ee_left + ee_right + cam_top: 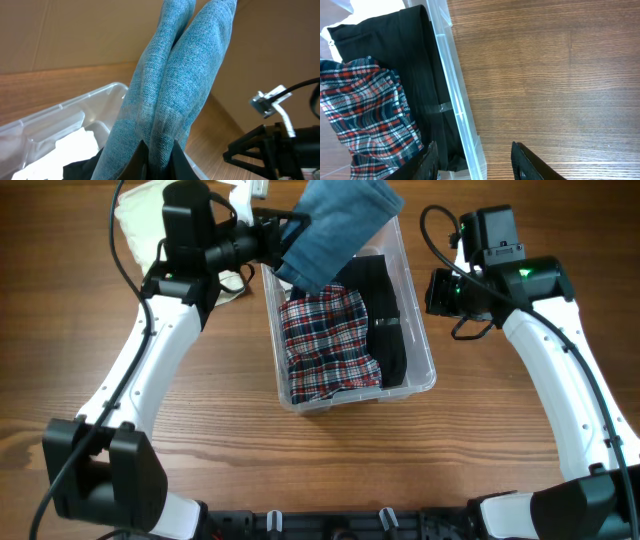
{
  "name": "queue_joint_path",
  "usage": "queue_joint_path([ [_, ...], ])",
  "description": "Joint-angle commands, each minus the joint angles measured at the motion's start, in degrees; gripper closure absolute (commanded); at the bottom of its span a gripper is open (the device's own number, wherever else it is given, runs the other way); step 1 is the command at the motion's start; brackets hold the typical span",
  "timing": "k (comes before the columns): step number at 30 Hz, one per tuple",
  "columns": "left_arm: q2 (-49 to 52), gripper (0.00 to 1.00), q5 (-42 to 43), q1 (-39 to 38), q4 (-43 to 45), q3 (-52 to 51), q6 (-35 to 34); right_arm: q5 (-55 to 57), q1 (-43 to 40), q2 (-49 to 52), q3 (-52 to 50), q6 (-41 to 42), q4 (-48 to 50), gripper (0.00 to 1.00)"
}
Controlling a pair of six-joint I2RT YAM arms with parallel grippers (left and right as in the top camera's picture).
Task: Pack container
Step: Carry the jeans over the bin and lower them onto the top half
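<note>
The folded blue jeans (336, 225) should go down into the far end of the container next with my left gripper, since the plaid and black garments cover the near part of the container.
The clear plastic container (424, 376) stands mid-table and holds a red plaid garment (328, 345) and a black garment (382, 305). My left gripper (283, 242) is shut on folded blue jeans (336, 225), held above the container's far end; the denim fills the left wrist view (175, 85) between the fingers (159, 157). My right gripper (437, 292) is open and empty just right of the container. In the right wrist view its fingers (475, 157) straddle the container's right wall (460, 117), with the plaid (367, 107) and black cloth (417, 65) inside.
A cream cloth (150, 220) lies at the far left behind the left arm. Bare wood table (520, 480) surrounds the container. The right arm's black mount shows in the left wrist view (280, 145).
</note>
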Motion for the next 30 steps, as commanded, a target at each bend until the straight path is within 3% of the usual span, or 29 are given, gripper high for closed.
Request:
queue_joint_path([
  [1,2.4,0.96,-0.9,-2.1,-0.7,2.1,1.6,1.1,-0.3,0.5,-0.2,1.0,0.1,0.53],
  [6,6.7,0.96,-4.4,-2.6,-0.7,2.1,1.6,1.1,-0.3,0.5,-0.2,1.0,-0.1,0.53],
  [7,7.9,0.92,-7.0,-2.6,-0.9,2.1,1.6,0.9,-0.3,0.5,-0.2,1.0,-0.1,0.53],
  [8,9.2,0.37,-11.9,-2.6,-1.9,2.1,1.6,0.6,-0.3,0.5,-0.2,1.0,-0.4,0.53],
  [9,9.3,0.00,-15.7,-2.5,-2.4,2.1,1.6,0.5,-0.3,0.5,-0.2,1.0,-0.8,0.53],
  [12,7.1,0.00,-25.4,-2.6,-2.4,3.9,1.6,0.5,-0.3,0.5,-0.2,1.0,-1.4,0.53],
  [19,2.1,0.00,-27.9,-4.3,-3.4,4.7,6.6,0.5,-0.3,0.5,-0.2,1.0,-1.3,0.53],
  [22,0.7,0.00,-43.5,-11.4,-12.8,4.7,16.8,0.5,-0.3,0.5,-0.2,1.0,-1.3,0.53],
  [23,0.7,0.00,-45.9,-13.6,-17.4,4.7,16.4,0.5,-0.3,0.5,-0.2,0.9,-1.3,0.53],
  [25,0.8,0.00,-45.9,-16.6,-25.0,4.7,11.9,0.5,-0.3,0.5,-0.2,1.0,-1.1,0.53],
  [26,1.1,0.00,-45.9,-17.4,-29.3,4.6,0.3,0.5,-0.3,0.5,-0.2,1.0,-0.9,0.53],
  [27,1.3,0.00,-45.9,-17.4,-30.8,4.6,-6.0,0.5,-0.3,0.5,-0.2,1.0,-0.9,0.53],
  [30,1.9,0.00,-49.5,-17.4,-30.7,4.4,-8.2,0.5,-0.3,0.5,-0.2,1.0,-0.9,0.53],
])
